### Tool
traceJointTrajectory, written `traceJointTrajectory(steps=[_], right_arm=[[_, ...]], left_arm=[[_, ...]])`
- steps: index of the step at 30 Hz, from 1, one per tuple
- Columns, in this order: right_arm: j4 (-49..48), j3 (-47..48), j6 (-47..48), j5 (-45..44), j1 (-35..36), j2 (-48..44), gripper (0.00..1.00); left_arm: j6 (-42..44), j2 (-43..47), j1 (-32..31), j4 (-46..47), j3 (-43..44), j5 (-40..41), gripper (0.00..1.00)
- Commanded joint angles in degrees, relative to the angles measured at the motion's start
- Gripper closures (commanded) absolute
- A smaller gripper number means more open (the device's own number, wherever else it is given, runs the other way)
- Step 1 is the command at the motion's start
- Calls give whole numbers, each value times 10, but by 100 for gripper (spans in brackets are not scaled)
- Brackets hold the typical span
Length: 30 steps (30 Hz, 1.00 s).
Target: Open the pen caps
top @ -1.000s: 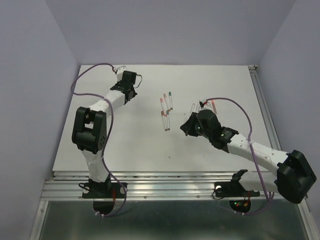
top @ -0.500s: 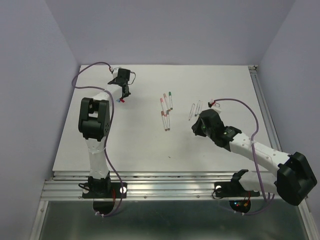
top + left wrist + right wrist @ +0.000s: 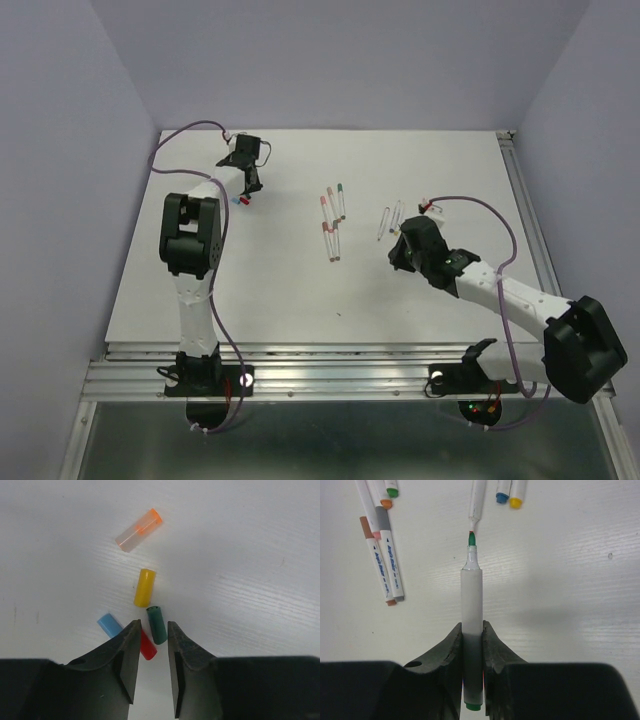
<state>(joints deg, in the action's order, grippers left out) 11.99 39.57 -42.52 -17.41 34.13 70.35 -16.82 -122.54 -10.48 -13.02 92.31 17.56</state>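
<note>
I will next carry the uncapped white pen outward with my right gripper, lower it and let it go, because the clear tabletop (image 3: 545, 492) beside the yellow end lies outward of and below the gripper.
Loose pen caps lie together on the white table: a clear orange cap (image 3: 139, 530), a yellow cap (image 3: 144, 587), a green cap (image 3: 157, 624), a blue cap (image 3: 110, 625) and a red cap (image 3: 146, 647). My left gripper (image 3: 153, 625) hovers over them at the far left (image 3: 243, 190), narrowly open, nothing between its fingers. The green cap lies just past the tips. My right gripper (image 3: 472, 625) is shut on a white pen (image 3: 471, 590) whose green tip is bare, right of centre (image 3: 402, 247).
Capped pens (image 3: 331, 215) lie in a loose group mid-table. More pens (image 3: 390, 218) lie just beyond my right gripper, with blue (image 3: 502, 495) and yellow (image 3: 515, 500) ends and one bare red tip (image 3: 476, 505). A metal rail (image 3: 530, 215) borders the right edge.
My left arm has swung to the far left over the loose caps, and its jaws have parted a little. The right gripper has shifted slightly right, still holding the pen.
</note>
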Motion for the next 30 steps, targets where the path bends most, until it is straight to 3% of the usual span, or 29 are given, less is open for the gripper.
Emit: traceJointTrajectory(steps=[1,8,11,18,19,25,30], right_arm=[[-17,2,9,3,-7,10,99],[-14,11,12,-1,-19,20,97],[-11,23,20,-3,-28,24,96],[8,70,61,-21,-79,67,94],[10,77,65,-32,-85,73,94],[6,147,109,-35,-131,145,92],[1,208,111,-40,-158,230,89]], left_arm=[[13,0,0,3,23,-12,61],[10,19,0,1,20,-36,55],[12,54,0,20,-3,-45,36],[-9,185,-2,85,-110,-125,16],[-18,202,-2,96,-127,-138,7],[-52,359,-17,173,-273,-173,1],[-57,412,-36,182,-345,-191,1]])
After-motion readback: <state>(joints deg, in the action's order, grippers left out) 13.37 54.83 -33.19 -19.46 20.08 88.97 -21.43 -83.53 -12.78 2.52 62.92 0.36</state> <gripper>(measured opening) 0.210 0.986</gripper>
